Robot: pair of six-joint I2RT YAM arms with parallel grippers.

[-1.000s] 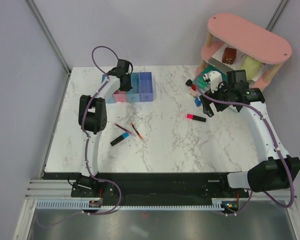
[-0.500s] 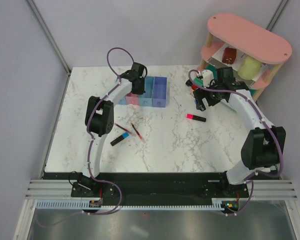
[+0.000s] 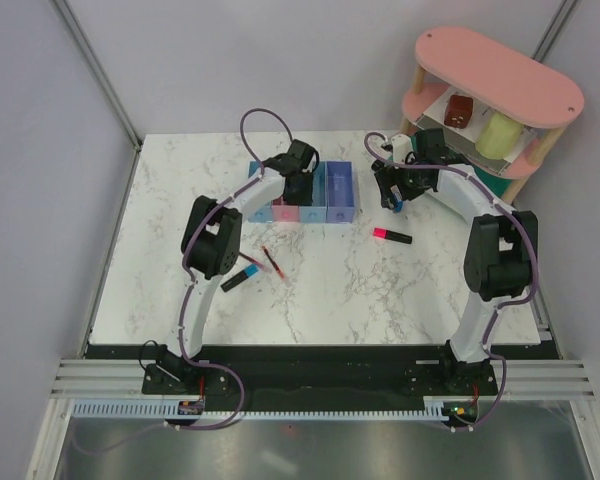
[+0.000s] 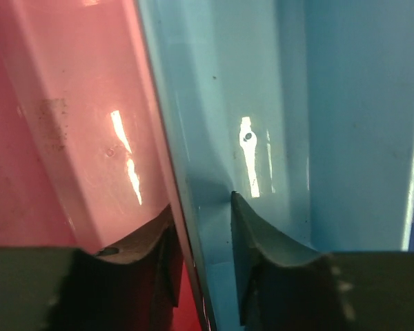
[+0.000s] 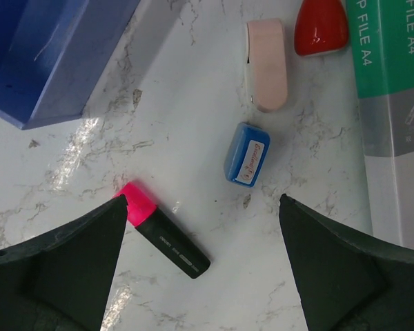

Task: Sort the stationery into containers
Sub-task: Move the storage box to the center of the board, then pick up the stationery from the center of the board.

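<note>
The eraser is below my fingers, toward the right in my right gripper's wrist view. I should lower my right gripper onto the blue eraser's middle (image 3: 398,200) (image 5: 247,155), easing it toward that side.
The containers (image 3: 342,190) are four joined bins: light blue, pink, light blue, darker blue. My left gripper (image 3: 302,172) is opening around the wall between the pink bin (image 4: 76,138) and the light blue bin (image 4: 317,124), one finger in each; it shows in the left wrist view (image 4: 201,207). My right gripper (image 3: 390,192) is open and empty, above the table (image 5: 203,200). Below it lie a black marker with a pink end (image 5: 162,234), a blue eraser (image 5: 247,154) and a pinkish eraser (image 5: 267,64). A blue-ended marker (image 3: 241,277) and two red pens (image 3: 272,260) lie left of centre.
A pink two-tier shelf (image 3: 500,75) at the back right holds a brown block (image 3: 458,110) and a pale green cylinder (image 3: 500,133). A green and white box (image 5: 393,103) and a red rounded object (image 5: 321,26) lie by the erasers. The dark blue bin's corner (image 5: 55,55) is close to the marker.
The left gripper has moved right with the row of bins, which slid right along the table. The right gripper has moved left, to over the erasers and pink-ended marker.
</note>
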